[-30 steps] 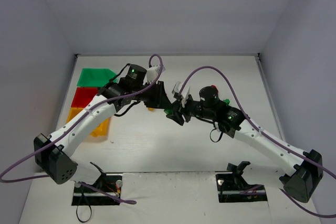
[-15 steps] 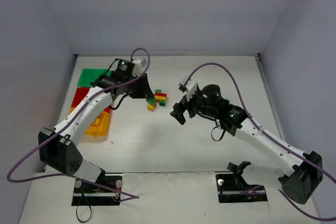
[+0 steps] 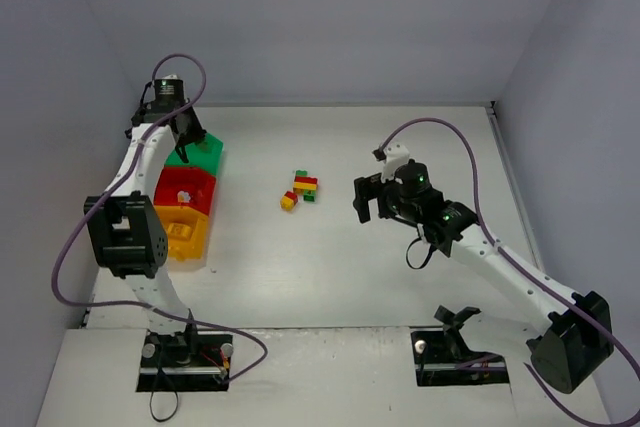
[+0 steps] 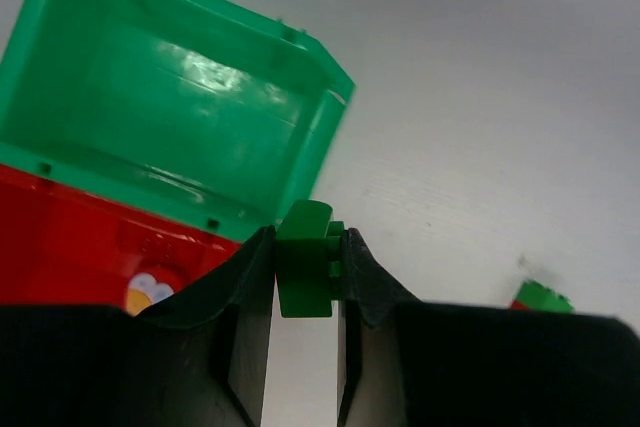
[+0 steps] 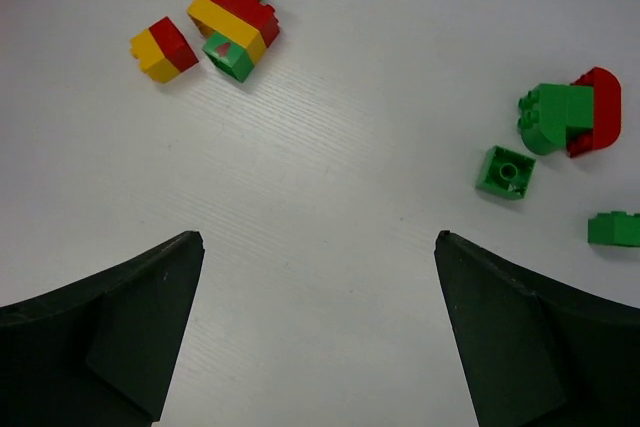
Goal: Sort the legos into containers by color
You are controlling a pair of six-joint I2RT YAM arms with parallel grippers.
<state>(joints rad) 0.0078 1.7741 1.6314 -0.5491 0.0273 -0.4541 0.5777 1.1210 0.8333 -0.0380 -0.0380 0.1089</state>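
The green lego [image 4: 304,273] matches the green container in color, so next my left gripper will move over the green container's bottom, to its left in the wrist view, and release it.
My left gripper [image 4: 305,245] is shut on a green lego [image 4: 304,273], held just off the front corner of the green container [image 4: 170,97]. In the top view this gripper [image 3: 186,143] hangs at the green container [image 3: 210,150], with the red container [image 3: 196,183] and the yellow container [image 3: 190,237] in a row below it. My right gripper [image 5: 318,237] is open over bare table with nothing between its fingers; in the top view it [image 3: 364,199] is right of a mixed stack [image 3: 304,185] and a yellow-red pair [image 3: 289,201].
The right wrist view shows the mixed stack [image 5: 235,19], the yellow-red pair [image 5: 164,49], a green-and-red piece [image 5: 565,112] and loose green bricks [image 5: 505,171] [image 5: 615,229]. A white-and-orange patch [image 4: 150,292] shows in the red container [image 4: 70,237]. Walls enclose the table.
My left arm has swung left from the table's middle to the green container, carrying the green lego. The right gripper has opened and drawn back to the right.
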